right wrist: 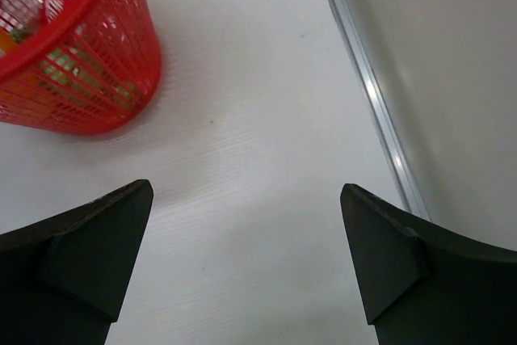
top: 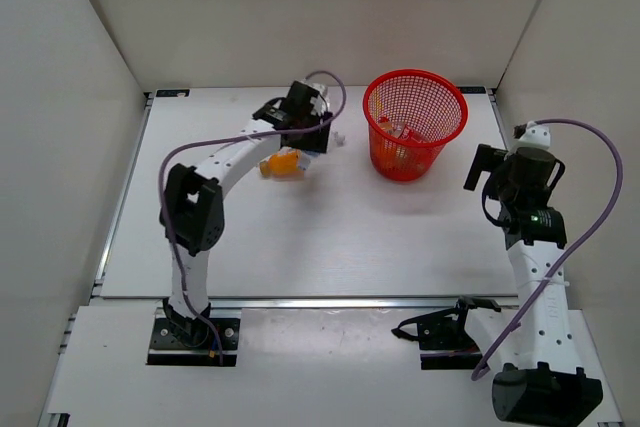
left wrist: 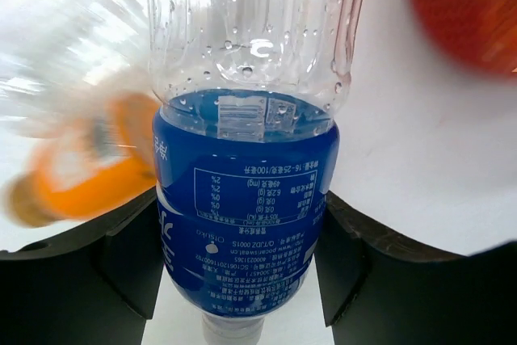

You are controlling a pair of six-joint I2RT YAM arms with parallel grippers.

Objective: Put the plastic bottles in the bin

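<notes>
The clear bottle will go up in my left gripper above the rim of the bin's opening (top: 416,107), then across to the right in the top view, and my left gripper will let go of it.
My left gripper (top: 318,135) is shut on a clear bottle with a blue label (left wrist: 242,191), its jaws gripping the labelled part near the white cap. An orange bottle (top: 282,163) lies on the table just left of that gripper, and shows blurred in the left wrist view (left wrist: 81,167). The red mesh bin (top: 413,122) stands at the far right of the middle, right of the left gripper, with several bottles inside. My right gripper (right wrist: 246,256) is open and empty above bare table, right of the bin (right wrist: 73,62).
White walls enclose the table on three sides. A metal rail (right wrist: 371,94) runs along the right table edge close to my right gripper (top: 482,167). The left arm's purple cable (top: 335,87) loops above its wrist.
</notes>
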